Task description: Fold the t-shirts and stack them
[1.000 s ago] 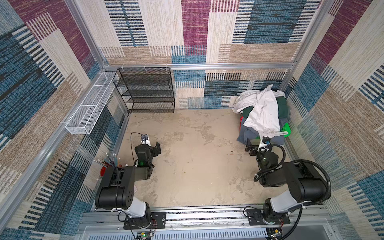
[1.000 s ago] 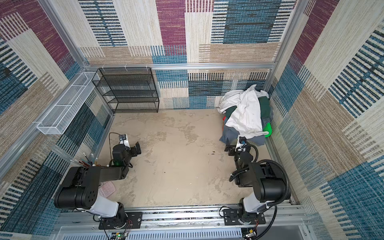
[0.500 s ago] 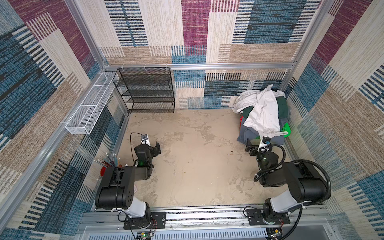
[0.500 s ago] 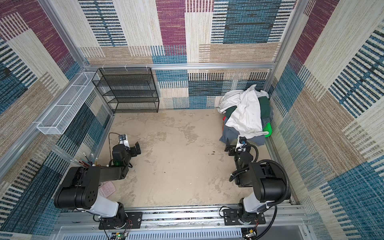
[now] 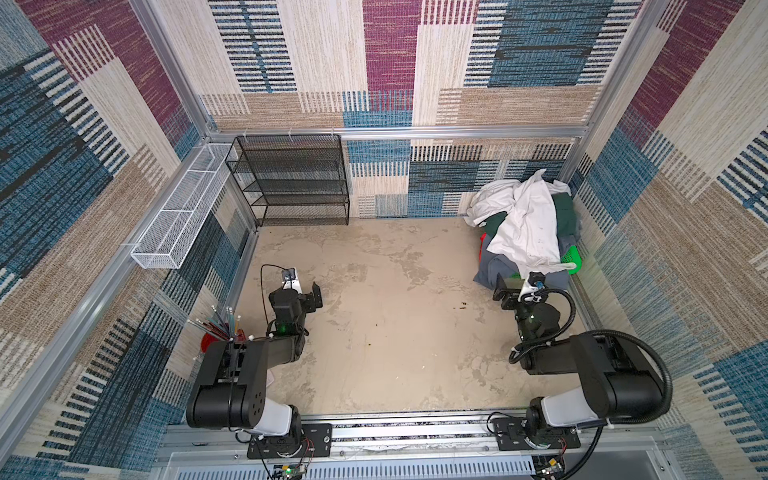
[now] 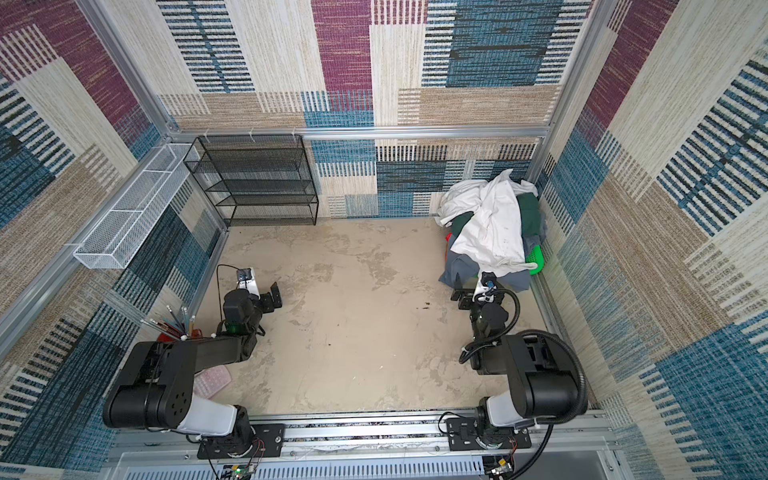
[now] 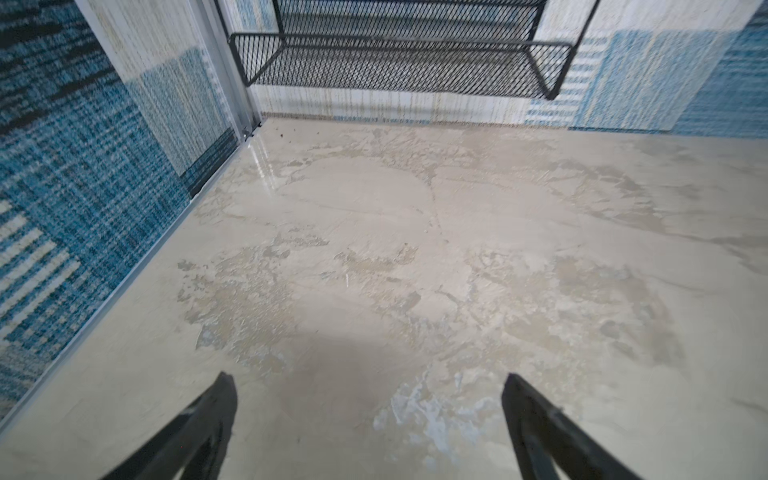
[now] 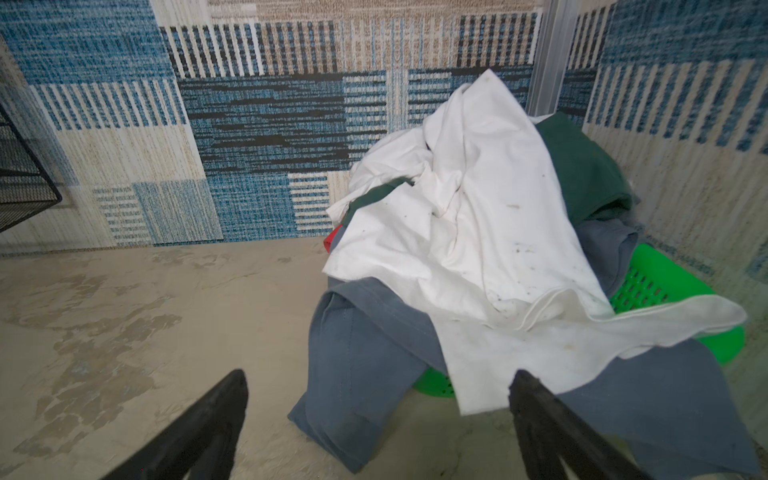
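Next, my right gripper rises outward over the heap and lowers onto the white edge (image 5: 496,238) (image 8: 348,244) beside the red sliver, because the white t-shirt lies uppermost.
The t-shirts lie in a heap at the back right, spilling out of a bright green basket (image 5: 572,257). A large white t-shirt (image 5: 528,224) (image 8: 478,232) is draped on top. A dark green t-shirt (image 8: 582,166) shows behind it, a grey-blue one (image 8: 365,353) hangs down to the floor in front, and a sliver of a red one (image 8: 331,239) peeks out at the side. My right gripper (image 5: 517,287) (image 8: 378,378) hovers open just in front of the grey-blue cloth, touching nothing. My left gripper (image 5: 306,297) (image 7: 368,380) is open over bare floor at the left.
A black mesh shelf rack (image 5: 297,183) hangs on the back wall at the left. A white wire basket (image 5: 183,216) hangs on the left wall. A cup of pencils (image 5: 220,328) sits by the left arm's base. The beige floor (image 5: 395,311) lies between the arms.
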